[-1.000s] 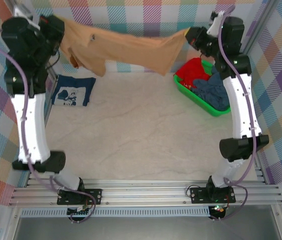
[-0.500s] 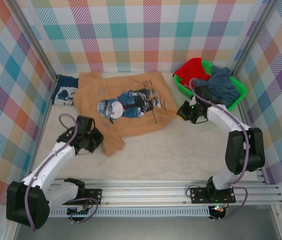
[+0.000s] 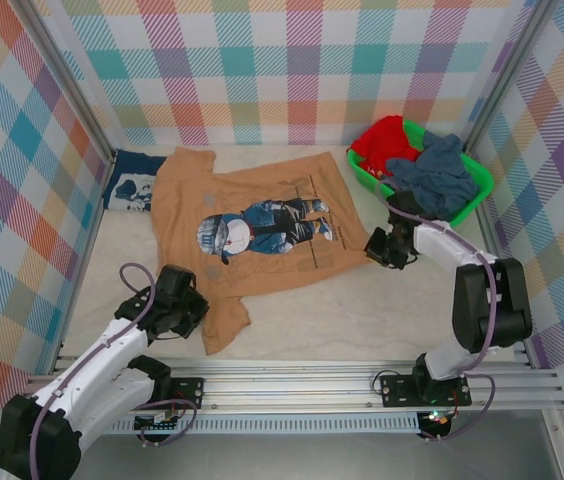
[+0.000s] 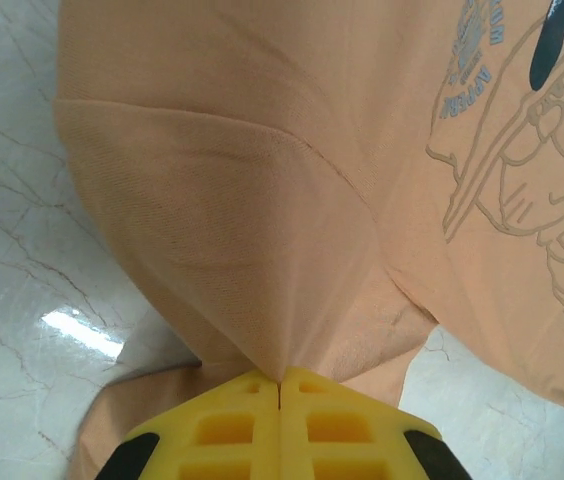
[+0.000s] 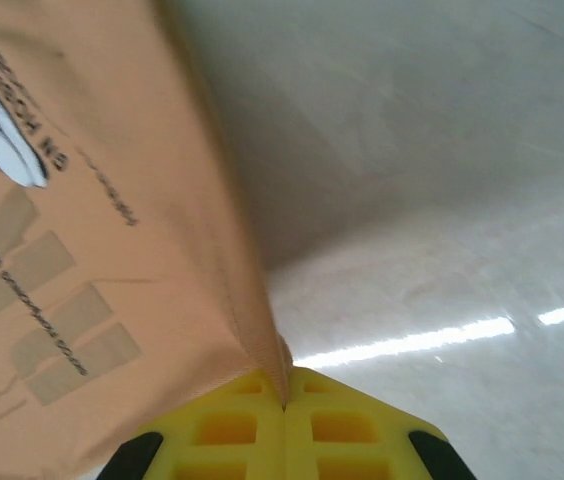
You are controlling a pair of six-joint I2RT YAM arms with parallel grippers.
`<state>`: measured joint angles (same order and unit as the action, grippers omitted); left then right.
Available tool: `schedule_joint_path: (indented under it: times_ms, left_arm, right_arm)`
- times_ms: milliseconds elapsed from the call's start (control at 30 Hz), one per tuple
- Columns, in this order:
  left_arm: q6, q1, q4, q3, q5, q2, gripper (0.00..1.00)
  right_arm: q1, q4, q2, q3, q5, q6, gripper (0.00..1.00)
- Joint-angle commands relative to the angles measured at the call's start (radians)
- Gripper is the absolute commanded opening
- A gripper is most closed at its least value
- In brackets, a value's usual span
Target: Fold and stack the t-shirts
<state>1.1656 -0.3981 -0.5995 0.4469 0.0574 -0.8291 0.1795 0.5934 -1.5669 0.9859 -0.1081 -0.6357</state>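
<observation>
My right gripper draws the pinched hem corner back next, then lowers it onto the bare marble below and releases it, since the shirt lies slanted.
The tan-orange t-shirt [image 3: 252, 220] lies spread print-up on the table, its cartoon figure in blue jeans facing up. My left gripper [image 3: 190, 310] is shut on the shirt's near left corner, where the cloth bunches. My right gripper [image 3: 374, 247] is shut on the shirt's right edge. In the left wrist view the gripper [image 4: 279, 380] pinches a peak of the orange cloth [image 4: 262, 180] between its yellow tips. The right wrist view has that gripper [image 5: 284, 400] clamped on the shirt's hem [image 5: 92, 250]. A folded navy t-shirt [image 3: 130, 187] with a white graphic lies at the far left.
A green basket [image 3: 481, 183] at the far right holds a red garment [image 3: 387, 138] and a blue-grey one [image 3: 437, 170]. Plaid walls close in the left, back and right sides. Bare marble table [image 3: 362, 310] stretches along the near side.
The shirt came down from hanging stretched in the air between both raised arms to lying flat on the table. Both grippers then drew it slightly nearer, still shut on it.
</observation>
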Motion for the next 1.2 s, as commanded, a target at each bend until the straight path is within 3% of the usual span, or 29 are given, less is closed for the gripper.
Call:
schedule_joint_path:
  times_ms: [0, 367, 567, 833, 967, 1167]
  left_arm:
    - [0.036, -0.014, -0.011, 0.008, -0.027, -0.019, 0.00]
    - [0.032, -0.040, -0.073, 0.066, -0.072, -0.140, 0.00]
    - [0.025, -0.052, -0.062, 0.070, -0.056, -0.157, 0.00]
    - [0.026, -0.085, -0.009, 0.108, -0.063, -0.277, 0.00]
    - [0.067, -0.110, -0.109, 0.142, -0.128, -0.282, 0.00]
    - [0.162, -0.113, -0.269, 0.109, -0.268, -0.160, 0.00]
  right_arm:
    - [-0.005, 0.066, 0.061, -0.044, 0.052, -0.004, 0.00]
    - [-0.010, 0.135, 0.131, -0.148, 0.153, -0.068, 0.00]
    - [-0.069, 0.199, 0.166, -0.159, 0.236, -0.081, 0.00]
    - [-0.134, 0.190, 0.157, -0.185, 0.144, -0.086, 0.00]
    - [-0.103, 0.183, 0.137, -0.196, 0.114, -0.096, 0.00]
    - [-0.052, 0.186, 0.120, -0.206, 0.099, -0.107, 0.00]
